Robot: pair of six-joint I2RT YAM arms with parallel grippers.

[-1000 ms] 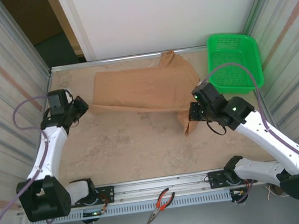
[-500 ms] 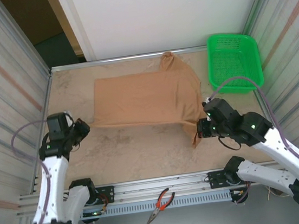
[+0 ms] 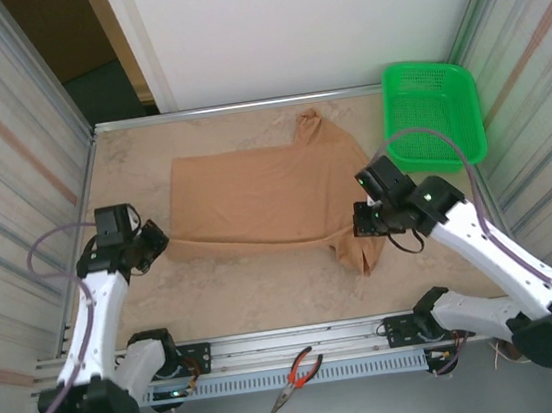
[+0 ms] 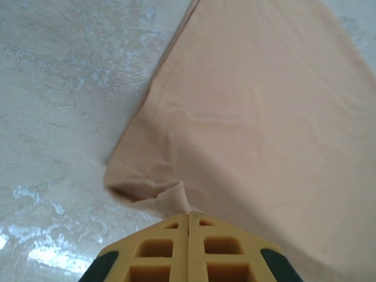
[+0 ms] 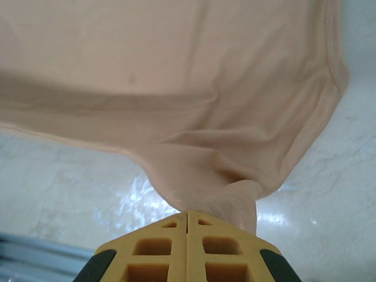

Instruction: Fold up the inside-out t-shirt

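The robot's right gripper should next move outward over the shirt's flat body [image 3: 345, 180] [image 5: 205, 35], which lies outward of the gripper, and release there, with the shirt's near edge held at both ends.
The inside-out t-shirt [image 3: 264, 193] is a tan cloth stretched flat across the middle of the table, with one sleeve [image 3: 311, 124] pointing to the far edge. My left gripper [image 3: 160, 244] is shut on its near left corner. In the left wrist view the yellow fingertips [image 4: 188, 215] pinch a bunched fold of the t-shirt [image 4: 252, 117]. My right gripper [image 3: 360, 222] is shut on the near right part of the shirt, where a flap [image 3: 357, 252] droops toward the front. In the right wrist view the closed tips [image 5: 188, 212] hold gathered fabric of the t-shirt [image 5: 176, 70].
A green plastic basket [image 3: 433, 112] stands at the far right corner. Red-handled pliers [image 3: 297, 373] lie on the front rail between the arm bases. Metal walls bound the table left and right. Bare table [image 3: 254, 275] lies between the shirt and the front rail.
Both grippers, still shut on the shirt, have pulled its near edge toward the front of the table. The right gripper has come back a little in the last half second.
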